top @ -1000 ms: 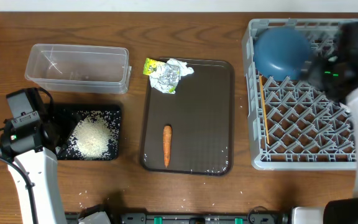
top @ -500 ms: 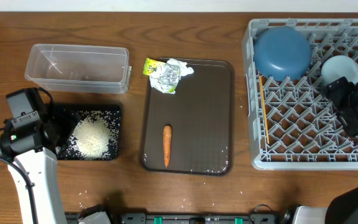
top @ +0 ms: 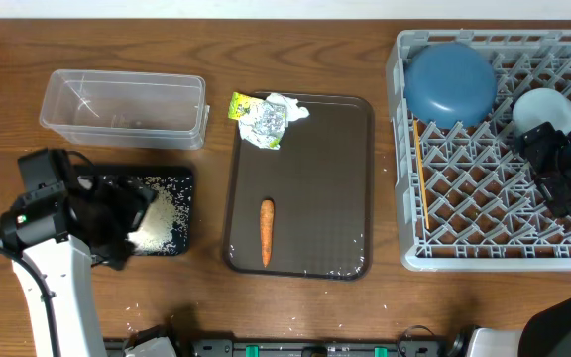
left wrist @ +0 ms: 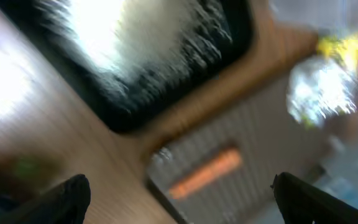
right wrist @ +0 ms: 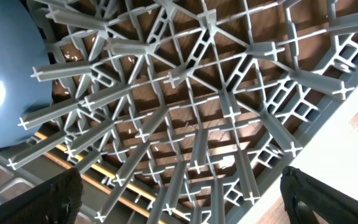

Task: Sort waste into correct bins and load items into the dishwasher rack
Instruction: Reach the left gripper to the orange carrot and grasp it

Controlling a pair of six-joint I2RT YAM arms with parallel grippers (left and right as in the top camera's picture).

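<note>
The carrot is lying at a slant, so I should move my left gripper over the brown tray [top: 315, 149], turn it, and lower it onto the carrot's thicker half [top: 267, 220].
White rice [top: 159, 220] lies heaped in the black tray [top: 171, 180], and my left gripper [top: 127, 220] hovers open over that tray's left part. Its wrist view is blurred but shows the rice [left wrist: 120, 31], the carrot [left wrist: 205, 175] and the wrapper [left wrist: 324, 93] beyond the empty left gripper [left wrist: 182, 202]. The carrot [top: 266, 233] and the crumpled wrapper [top: 264, 119] lie on the brown tray [top: 315, 149]. In the grey rack [top: 494, 253] are the blue bowl [top: 451, 82], a light-blue cup [top: 543, 107] and chopsticks [top: 419, 169]. My right gripper [top: 555, 167] stands open over the rack's pegs [right wrist: 185, 118], empty.
The clear tub [top: 125, 104] stands behind the black tray. A few rice grains [top: 137, 309] lie on the wood near the front edge. The right wrist view also shows the bowl [right wrist: 5, 93] and chopsticks [right wrist: 92, 177] to the left.
My left gripper has swung right over the black tray, further over its rice. My right arm dropped from the rack's far right corner, uncovering the cup, then held still.
</note>
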